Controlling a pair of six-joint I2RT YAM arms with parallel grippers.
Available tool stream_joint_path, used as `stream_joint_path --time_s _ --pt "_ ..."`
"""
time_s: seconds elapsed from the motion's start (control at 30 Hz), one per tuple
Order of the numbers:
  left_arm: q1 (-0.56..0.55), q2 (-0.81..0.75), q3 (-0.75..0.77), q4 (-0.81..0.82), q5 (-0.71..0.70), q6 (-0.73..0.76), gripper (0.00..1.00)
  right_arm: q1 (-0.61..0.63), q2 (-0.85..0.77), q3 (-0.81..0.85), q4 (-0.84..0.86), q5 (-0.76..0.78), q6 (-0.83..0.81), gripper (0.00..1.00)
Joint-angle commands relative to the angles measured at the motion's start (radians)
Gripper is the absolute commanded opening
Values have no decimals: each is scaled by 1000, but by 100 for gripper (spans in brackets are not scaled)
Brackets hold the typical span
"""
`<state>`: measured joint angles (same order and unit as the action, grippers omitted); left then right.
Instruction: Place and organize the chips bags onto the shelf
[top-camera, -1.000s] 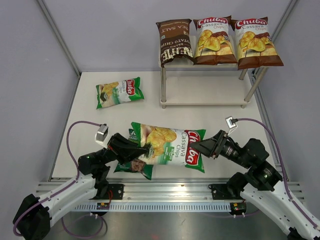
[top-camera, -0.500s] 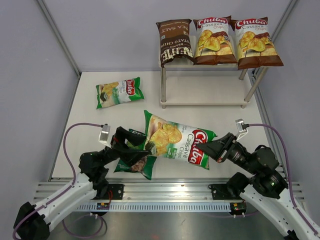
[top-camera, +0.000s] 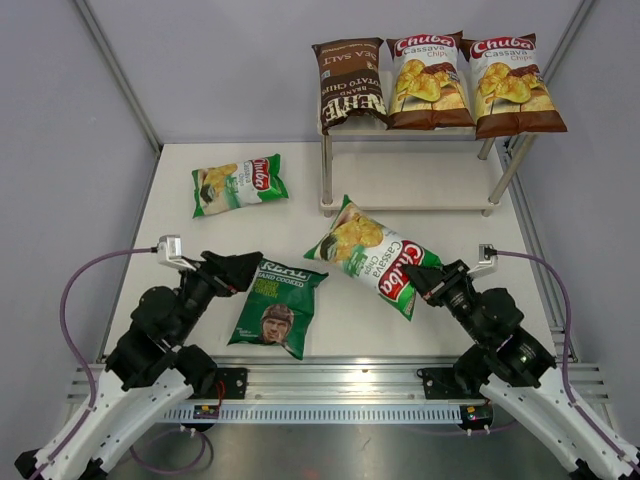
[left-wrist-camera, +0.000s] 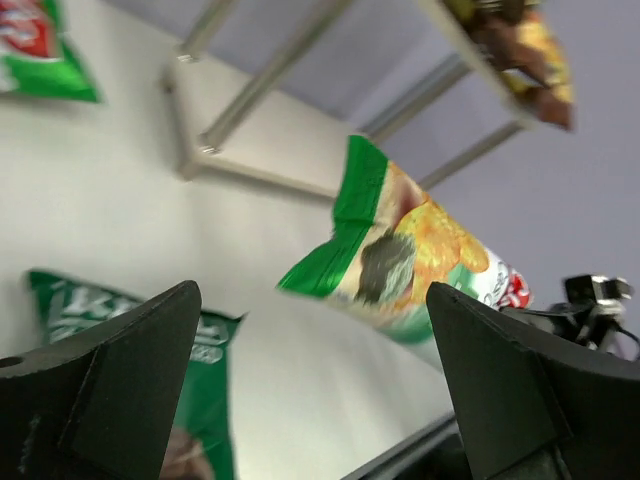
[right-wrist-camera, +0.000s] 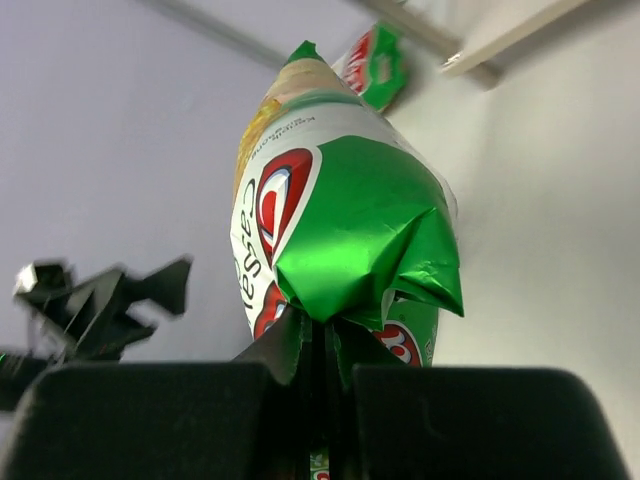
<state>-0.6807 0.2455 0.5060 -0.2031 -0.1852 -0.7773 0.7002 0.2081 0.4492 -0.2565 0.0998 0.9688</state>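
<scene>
My right gripper should move outward next and let go of the Chuba bag on the lower board's end (top-camera: 356, 182) (right-wrist-camera: 497, 22) below the Kettle bag, because that empty spot is outward of the gripper.
My right gripper (top-camera: 418, 280) is shut on the crumpled green end of a green-and-white Chuba bag (top-camera: 372, 255), which hangs tilted above the table in front of the shelf (top-camera: 410, 182). The right wrist view shows its jaws (right-wrist-camera: 325, 340) pinching that bag (right-wrist-camera: 340, 220). My left gripper (top-camera: 245, 268) stands open and empty beside the dark green REAL bag (top-camera: 275, 305), which lies flat. A second green Chuba bag (top-camera: 238, 183) lies at the back left. On the shelf's top board stand the Kettle bag (top-camera: 348, 85) and two brown Chuba bags (top-camera: 430, 80).
The shelf's lower board (left-wrist-camera: 270, 150) is bare, with thin metal legs (top-camera: 326, 175) at its corners. Grey walls close the table on both sides. The metal rail (top-camera: 340, 385) with both arm bases runs along the near edge.
The left gripper opened, let go of the green Chuba bag and drew back left. The right gripper shut on the bag's end and swung it down and back toward the shelf, uncovering the REAL bag.
</scene>
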Motion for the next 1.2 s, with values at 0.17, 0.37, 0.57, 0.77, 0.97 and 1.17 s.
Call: stream_joint_path --time_s 0.17,0.37,0.57,0.77,0.97,1.17 --pt "-2 211 302 -580 -93 197 99 5 140 -24 201 563 136 0" --pt "-2 287 325 -538 131 329 99 -62 391 16 416 632 156 0" --pt "-2 215 316 -515 168 389 99 -304 663 48 753 474 168 0" --pt "0 63 266 -469 158 369 99 -334 971 140 1010 494 111 0" --pt "0 -26 258 -461 133 355 99 -332 1238 166 1206 555 206 1" --pt "0 -58 255 -453 139 357 99 -257 1409 267 1205 662 225 5"
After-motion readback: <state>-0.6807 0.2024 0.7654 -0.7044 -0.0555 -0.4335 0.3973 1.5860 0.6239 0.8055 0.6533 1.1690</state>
